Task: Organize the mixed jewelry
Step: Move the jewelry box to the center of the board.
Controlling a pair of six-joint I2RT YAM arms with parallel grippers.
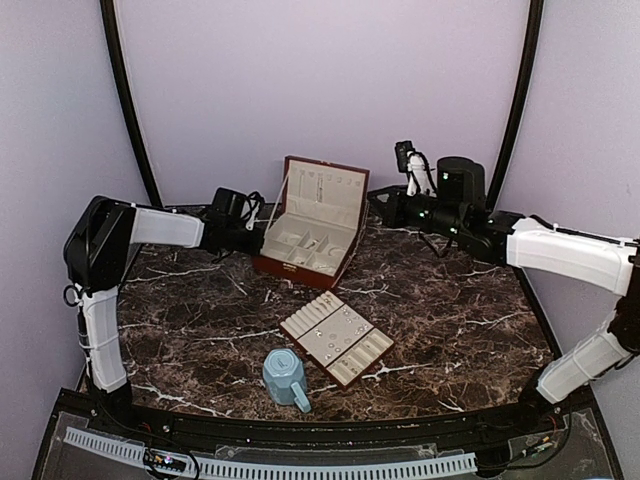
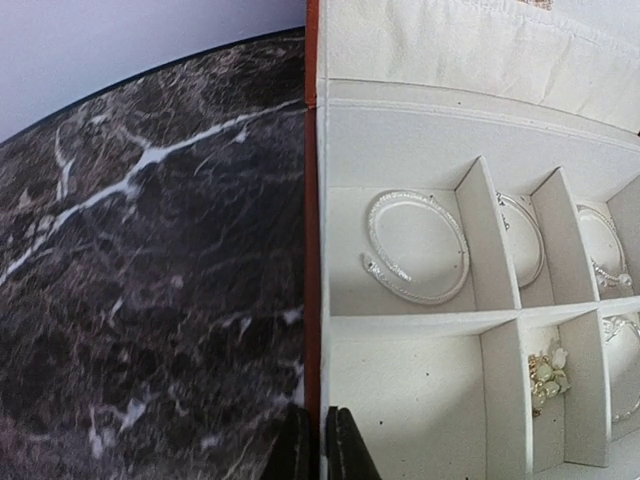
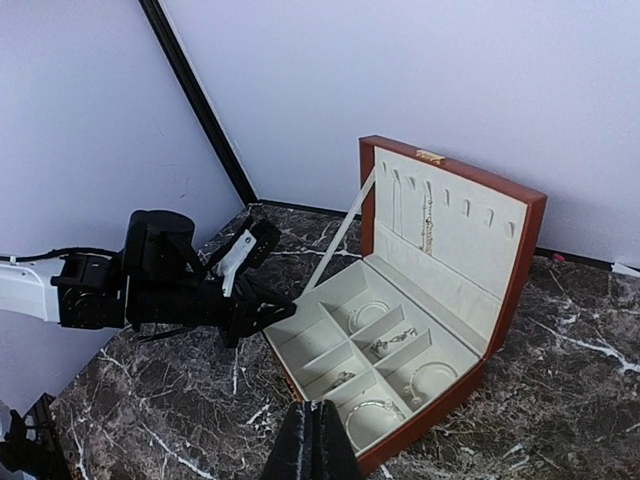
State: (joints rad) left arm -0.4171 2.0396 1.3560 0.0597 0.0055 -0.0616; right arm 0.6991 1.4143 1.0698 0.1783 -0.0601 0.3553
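The left gripper should next pull back and to the left in the top view, sliding the box (image 1: 300, 262) by its side, because the box still stands in the back half of the board.
The open brown jewelry box (image 1: 300, 262) stands at the back of the marble table, lid up. Its cream compartments hold the mixed jewelry: a silvery bracelet hoop (image 2: 415, 247), more hoops (image 2: 525, 235) in the cells beside it, and small pale studs (image 2: 547, 375). My left gripper (image 2: 320, 450) is shut on the box's left side wall, one finger outside and one inside; it also shows in the right wrist view (image 3: 285, 305). My right gripper (image 3: 318, 440) is shut and empty, raised off to the right of the box, near its lid. A chain (image 3: 428, 222) hangs inside the lid.
A flat brown tray (image 1: 337, 337) with cream lining lies mid-table, small silvery bits on it. A light-blue faceted mug (image 1: 285, 377) lies just in front of it. Black posts rise at both back corners in front of purple walls.
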